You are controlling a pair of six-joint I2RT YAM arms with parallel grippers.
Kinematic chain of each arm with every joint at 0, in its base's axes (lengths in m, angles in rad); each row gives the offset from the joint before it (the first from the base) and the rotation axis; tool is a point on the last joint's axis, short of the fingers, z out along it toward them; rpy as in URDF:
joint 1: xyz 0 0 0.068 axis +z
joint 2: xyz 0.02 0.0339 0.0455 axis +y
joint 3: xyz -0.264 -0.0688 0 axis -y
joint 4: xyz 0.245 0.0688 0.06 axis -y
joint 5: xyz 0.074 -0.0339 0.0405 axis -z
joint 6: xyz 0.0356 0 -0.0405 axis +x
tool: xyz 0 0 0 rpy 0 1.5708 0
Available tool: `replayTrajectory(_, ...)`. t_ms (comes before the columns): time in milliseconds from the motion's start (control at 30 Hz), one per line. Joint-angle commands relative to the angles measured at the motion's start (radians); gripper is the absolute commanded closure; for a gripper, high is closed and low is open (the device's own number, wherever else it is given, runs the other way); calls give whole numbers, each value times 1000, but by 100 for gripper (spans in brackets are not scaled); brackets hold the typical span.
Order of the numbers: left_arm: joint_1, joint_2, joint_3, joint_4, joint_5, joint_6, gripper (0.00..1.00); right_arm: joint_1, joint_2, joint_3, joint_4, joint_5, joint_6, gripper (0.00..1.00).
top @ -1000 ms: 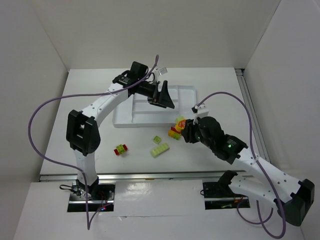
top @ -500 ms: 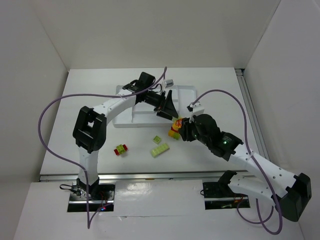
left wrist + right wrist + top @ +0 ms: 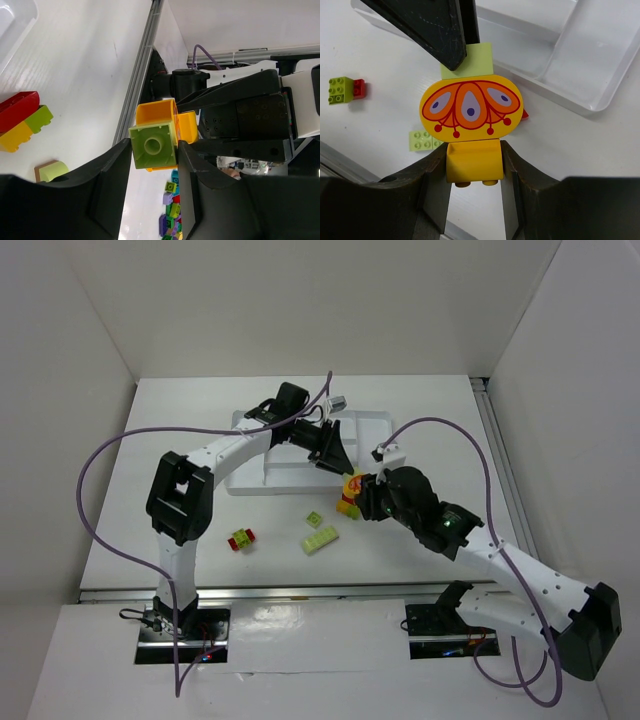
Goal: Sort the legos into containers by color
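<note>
My right gripper pulls away from the green lego next and outward over the tray's far middle section (image 3: 346,428), which lies outward of it. It releases yellow apart from green.
My right gripper (image 3: 472,167) is shut on a yellow-orange lego (image 3: 471,165) that carries an oval face printed with red and purple petals (image 3: 470,109). It is held above the table just in front of the white tray (image 3: 372,428). A light green lego (image 3: 152,146) is stuck on the far end of this piece. My left gripper (image 3: 154,150) reaches in from the tray side, its jaws pressed against both sides of that green lego. The top view shows both grippers, left (image 3: 335,455) and right (image 3: 358,495), meeting at the piece (image 3: 352,484).
Loose on the table lie a light green plate (image 3: 320,539), a small green brick (image 3: 315,518), a green-and-red pair (image 3: 242,539) and a yellow-red-green stack (image 3: 20,120). The tray's compartments (image 3: 580,75) lie behind the grippers. The table's right rail (image 3: 495,450) runs beside the right arm.
The left gripper swung from over the tray to the piece held by the right gripper and closed its jaws on the green lego. The right gripper shifted slightly towards the tray.
</note>
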State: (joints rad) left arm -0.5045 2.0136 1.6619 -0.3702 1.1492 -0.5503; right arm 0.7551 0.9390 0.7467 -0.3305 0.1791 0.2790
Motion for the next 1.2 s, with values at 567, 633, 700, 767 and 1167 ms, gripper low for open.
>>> replayTrajectory(567, -28, 30, 30, 39, 48, -20, 100, 7, 21, 14, 68, 26, 2, 77)
replayTrajectory(633, -2, 30, 41, 27, 29, -20, 100, 7, 21, 14, 59, 40, 2, 77)
replayTrajectory(700, 36, 30, 50, 27, 6, -31, 100, 7, -5, 3, 50, 51, 11, 77)
replayTrajectory(767, 76, 17, 50, 27, -3, -45, 100, 7, -18, 3, 50, 60, 11, 77)
replayTrajectory(1167, 149, -1, 68, 48, -66, -86, 100, 7, -39, -24, 59, 83, 29, 80)
